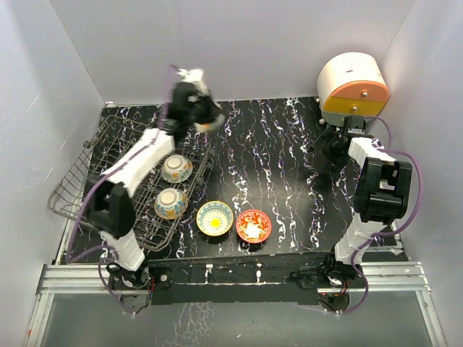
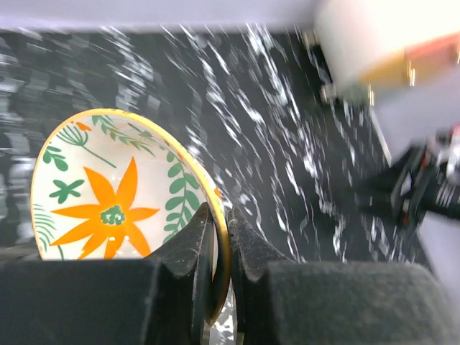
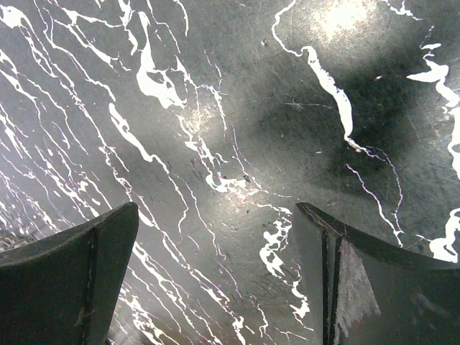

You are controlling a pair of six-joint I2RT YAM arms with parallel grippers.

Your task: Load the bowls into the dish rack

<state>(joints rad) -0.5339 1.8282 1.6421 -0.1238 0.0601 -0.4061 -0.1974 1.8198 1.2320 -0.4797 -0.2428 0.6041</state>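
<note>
My left gripper swings down to the rack's empty far section (image 1: 126, 142) next, below it and to its left in the top view, and releases the bowl.
My left gripper (image 1: 205, 121) is shut on the rim of a bowl (image 2: 115, 194) with an orange flower and green leaves inside, and holds it raised near the far right corner of the dish rack (image 1: 83, 181); the top view is blurred there. Two bowls (image 1: 176, 168) (image 1: 171, 203) stand in the rack's right side. A yellow-and-blue bowl (image 1: 215, 217) and a red-orange bowl (image 1: 253, 225) sit on the table to the right of the rack. My right gripper (image 3: 215, 251) is open and empty, low over bare table at the right (image 1: 329, 148).
A cream and orange domed drawer unit (image 1: 352, 88) stands at the far right corner. The black marbled table (image 1: 268, 159) lies between the rack and the right arm. White walls close in the sides and back.
</note>
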